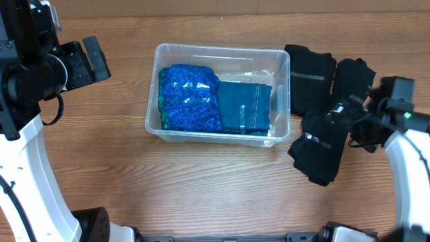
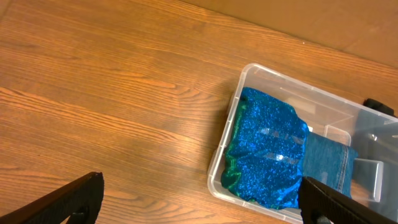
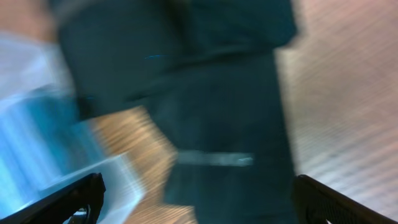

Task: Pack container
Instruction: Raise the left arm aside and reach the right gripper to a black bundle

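Note:
Next, my right gripper lowers onto the near black garment's edge away from the container, since bare wood beside that edge leaves room for a finger.
The clear plastic container (image 1: pixel 153 101) stands mid-table. Inside lie a sparkly blue cloth (image 1: pixel 190 97) on the left and a folded dark teal cloth (image 1: pixel 245 106) on the right. My left gripper (image 1: pixel 94 60) is open and empty, left of the container and above the table. Its wrist view shows the container's near corner (image 2: pixel 224 155) and the blue cloth (image 2: pixel 267 149) between the open fingers (image 2: pixel 202 183). My right gripper (image 1: pixel 346 114) is open over a black garment (image 1: pixel 321 151) right of the container. The right wrist view is blurred, with the garment (image 3: pixel 224 124) between the open fingers (image 3: pixel 196 186).
Two more black folded garments (image 1: pixel 309 77) (image 1: pixel 353 77) lie at the back right, close to the container's right wall. The wooden table (image 1: pixel 201 188) shows bare wood in front and at the left. The container's edge (image 3: pixel 37 143) is a blur in the right wrist view.

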{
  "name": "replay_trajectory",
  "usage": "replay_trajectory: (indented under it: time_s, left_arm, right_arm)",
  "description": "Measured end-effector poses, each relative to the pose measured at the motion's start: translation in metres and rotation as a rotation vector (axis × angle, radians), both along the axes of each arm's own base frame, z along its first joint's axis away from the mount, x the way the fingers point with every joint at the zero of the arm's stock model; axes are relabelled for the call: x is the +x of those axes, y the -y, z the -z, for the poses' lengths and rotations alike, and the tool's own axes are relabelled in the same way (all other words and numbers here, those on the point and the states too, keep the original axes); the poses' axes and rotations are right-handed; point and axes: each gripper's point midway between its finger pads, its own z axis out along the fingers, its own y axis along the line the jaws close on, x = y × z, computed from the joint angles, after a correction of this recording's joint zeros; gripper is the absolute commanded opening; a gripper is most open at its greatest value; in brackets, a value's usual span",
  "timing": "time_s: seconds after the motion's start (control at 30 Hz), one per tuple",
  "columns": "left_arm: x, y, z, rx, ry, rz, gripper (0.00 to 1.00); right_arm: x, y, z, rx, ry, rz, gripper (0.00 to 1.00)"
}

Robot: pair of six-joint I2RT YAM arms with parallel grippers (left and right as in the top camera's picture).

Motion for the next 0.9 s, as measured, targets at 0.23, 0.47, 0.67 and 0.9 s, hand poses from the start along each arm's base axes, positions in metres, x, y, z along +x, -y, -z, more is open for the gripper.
replay_trajectory:
  time_s: [0.23,0.47,0.67,0.9]
  left_arm:
    - [0.0,0.0,0.0,0.0,-0.001,0.0,1.0]
    - [0.0,0.0,0.0,0.0,-0.001,0.0,1.0]
    - [0.0,0.0,0.0,0.0,-0.001,0.0,1.0]
    - [0.0,0.0,0.0,0.0,-0.001,0.0,1.0]
  right_arm:
    - [-0.016,0.046,0.053,0.121,-0.159,0.182,1.0]
    - [-0.016,0.036,0.091,0.205,-0.154,0.158,1.0]
    - [-0.018,0.011,0.109,0.269,-0.123,0.112,0.85]
    - [-0.027,-0.009,0.115,0.353,-0.115,0.074,0.23]
